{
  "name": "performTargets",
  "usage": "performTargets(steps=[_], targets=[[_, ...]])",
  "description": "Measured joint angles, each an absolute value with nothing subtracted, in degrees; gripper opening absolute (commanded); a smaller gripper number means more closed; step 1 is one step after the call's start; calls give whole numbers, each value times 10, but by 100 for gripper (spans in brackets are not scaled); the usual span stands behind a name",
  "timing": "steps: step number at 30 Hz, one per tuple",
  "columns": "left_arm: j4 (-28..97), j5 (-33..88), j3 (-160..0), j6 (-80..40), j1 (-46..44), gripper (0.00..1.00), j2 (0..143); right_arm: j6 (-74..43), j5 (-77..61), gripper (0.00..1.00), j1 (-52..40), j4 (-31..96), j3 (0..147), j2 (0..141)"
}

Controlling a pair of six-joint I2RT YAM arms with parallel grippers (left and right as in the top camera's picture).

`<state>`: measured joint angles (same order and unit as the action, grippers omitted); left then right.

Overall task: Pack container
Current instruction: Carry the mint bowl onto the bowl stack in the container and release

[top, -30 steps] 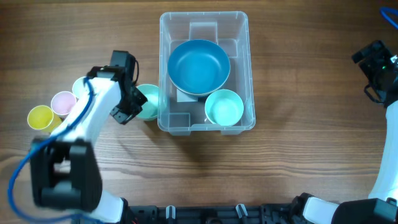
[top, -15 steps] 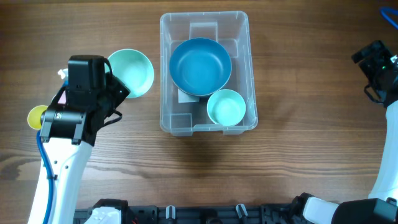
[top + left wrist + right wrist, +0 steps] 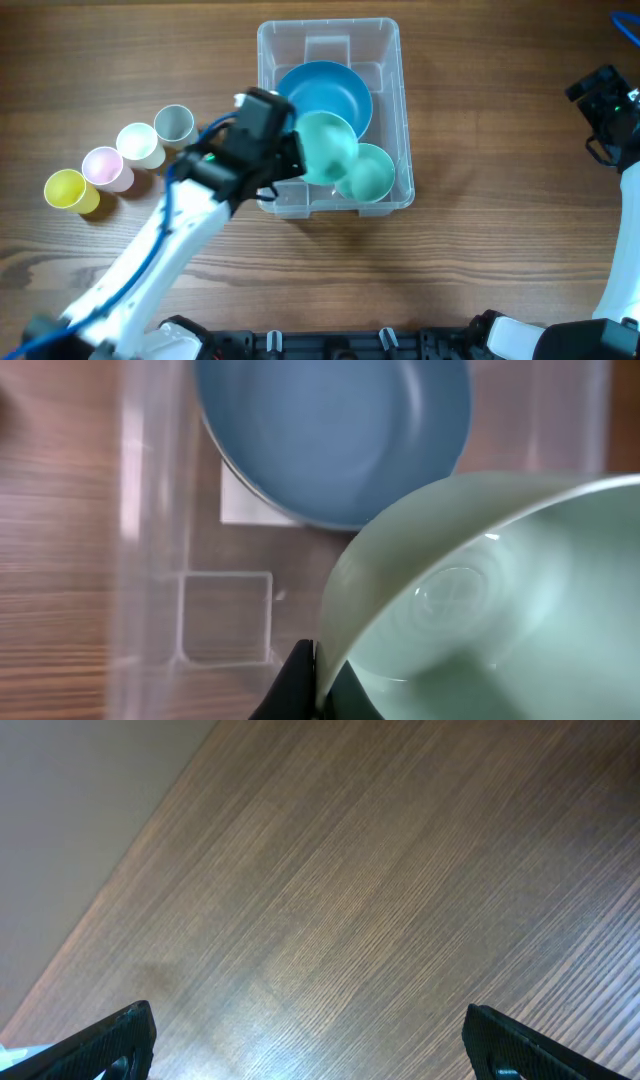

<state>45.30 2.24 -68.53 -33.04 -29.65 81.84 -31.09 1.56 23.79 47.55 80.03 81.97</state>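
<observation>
Next I will shift my left gripper to the right in the overhead view and down to release the rim of the held mint bowl over the other mint bowl [image 3: 375, 178], whose opening faces up.
The container [image 3: 262, 60], a clear tub, sits at the table's centre. A large blue bowl [image 3: 335, 80] and a smaller mint bowl [image 3: 375, 178] lie inside it. My left gripper [image 3: 292, 158] is shut on the rim of a second mint bowl [image 3: 326, 146] of the same size, holding it tilted over the tub's near left part. In the left wrist view the gripper [image 3: 318, 682] pinches this mint bowl's [image 3: 500, 590] edge above the blue bowl [image 3: 330, 430] and a white label [image 3: 245, 508]. My right gripper [image 3: 308, 1020] hangs open over bare wood at the far right [image 3: 598, 100].
Several small cups stand in a slanted row left of the tub: yellow [image 3: 65, 190], pink [image 3: 105, 168], cream [image 3: 138, 145] and grey [image 3: 174, 123]. The tub's left wall [image 3: 150, 510] lies close beside the held bowl.
My left arm has lifted the second mint bowl from the table left of the tub and swung it right, over the tub. The right arm has not moved.
</observation>
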Motion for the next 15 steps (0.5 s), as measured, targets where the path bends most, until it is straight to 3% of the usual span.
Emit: performTargets(steps=[8, 12, 15], targets=[[358, 53, -685, -302, -355, 7, 967, -311, 16, 99, 238, 475, 800, 820], [340, 63, -685, -294, -369, 40, 975, -311, 16, 100, 238, 475, 800, 820], [350, 66, -686, -292, -366, 43, 975, -311, 16, 99, 238, 475, 800, 820]])
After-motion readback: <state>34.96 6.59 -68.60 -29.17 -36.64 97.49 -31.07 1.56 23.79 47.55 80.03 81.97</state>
